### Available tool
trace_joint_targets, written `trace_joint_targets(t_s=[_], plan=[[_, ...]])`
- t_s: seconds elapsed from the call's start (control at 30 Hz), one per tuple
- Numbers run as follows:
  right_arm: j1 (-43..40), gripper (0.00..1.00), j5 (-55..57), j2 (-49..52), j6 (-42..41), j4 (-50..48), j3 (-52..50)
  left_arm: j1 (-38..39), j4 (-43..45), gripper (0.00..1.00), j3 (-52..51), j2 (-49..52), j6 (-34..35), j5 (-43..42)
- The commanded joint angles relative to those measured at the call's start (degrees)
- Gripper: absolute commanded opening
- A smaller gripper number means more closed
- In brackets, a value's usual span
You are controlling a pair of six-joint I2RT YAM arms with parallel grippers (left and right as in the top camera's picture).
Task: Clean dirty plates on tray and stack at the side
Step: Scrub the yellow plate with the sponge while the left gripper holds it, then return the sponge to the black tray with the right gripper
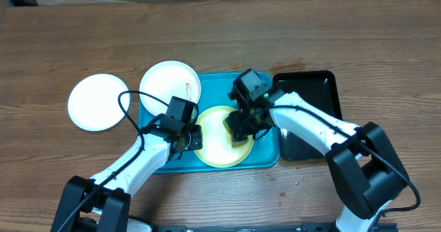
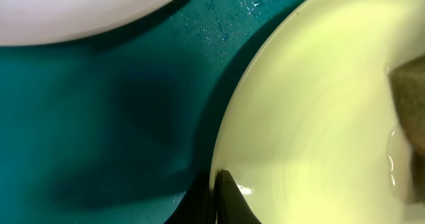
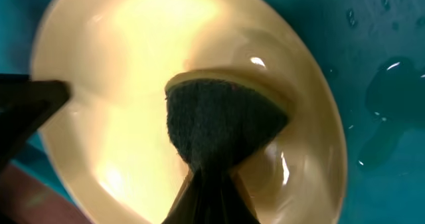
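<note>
I will next lift the sponge with my right gripper and carry it over and down into the black tray, which is to the gripper's right in the overhead view.
A pale yellow-green plate [image 1: 217,146] lies in the turquoise tray [image 1: 269,156]. My left gripper [image 1: 196,137] is shut on its left rim [image 2: 222,177]. My right gripper [image 1: 240,130] is shut on a dark scouring sponge [image 3: 222,127] pressed onto the wet plate [image 3: 133,71]. A white plate with a small reddish smear [image 1: 170,86] lies on the tray's far left corner and shows in the left wrist view [image 2: 80,11]. Another white plate [image 1: 98,101] lies on the table left of the tray.
A narrow glossy black tray [image 1: 311,115] sits against the turquoise tray's right side, under my right arm. Water drops lie on the turquoise tray floor [image 3: 385,91]. Wooden table [image 1: 207,32] extends beyond.
</note>
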State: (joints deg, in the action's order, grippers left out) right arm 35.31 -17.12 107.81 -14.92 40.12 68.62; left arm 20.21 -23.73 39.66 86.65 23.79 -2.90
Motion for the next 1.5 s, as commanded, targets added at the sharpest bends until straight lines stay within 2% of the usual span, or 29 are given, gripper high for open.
trace_joint_targets(t_s=[0.0,0.17,0.47,0.63,0.8,0.87,1.0,1.17,1.33,1.47], plan=[[0.8,0.04,1.0,-0.4,-4.7,-5.3,-6.0,0.0,-0.6,0.04,-0.6,1.0,-0.7,-0.1],[1.0,0.04,-3.3,-0.4,-6.4,-8.9,-8.9,0.0,-0.6,0.04,-0.6,1.0,-0.7,-0.1],[-0.4,0.04,-20.0,-0.4,-6.4,-20.2,-7.6,0.0,-0.5,0.04,-0.6,1.0,-0.7,-0.1],[-5.4,0.04,-28.7,-2.0,-5.9,-18.7,-2.4,0.0,-0.5,0.04,-0.6,1.0,-0.7,-0.1],[-10.2,0.04,-29.3,-7.8,-2.1,-13.2,-0.7,0.0,-0.5,0.04,-0.6,1.0,-0.7,-0.1],[-12.9,0.04,-26.5,-11.6,0.5,-8.3,-0.7,0.0,-0.5,0.04,-0.6,1.0,-0.7,-0.1],[-18.8,0.04,-12.7,-17.8,1.9,4.5,-0.7,0.0,-1.3,0.04,-0.2,1.0,-0.9,-0.2],[-25.6,0.04,6.1,-19.0,1.9,15.8,-1.0,0.0,-7.0,0.04,4.3,0.9,-0.9,0.3],[-28.0,0.04,16.7,-19.0,1.9,15.7,-4.9,0.0,-14.0,0.04,13.1,0.9,-0.9,2.3],[-28.4,0.04,17.9,-19.0,1.8,10.3,-10.1,0.0,-19.1,0.04,20.5,0.9,-0.9,5.8]])
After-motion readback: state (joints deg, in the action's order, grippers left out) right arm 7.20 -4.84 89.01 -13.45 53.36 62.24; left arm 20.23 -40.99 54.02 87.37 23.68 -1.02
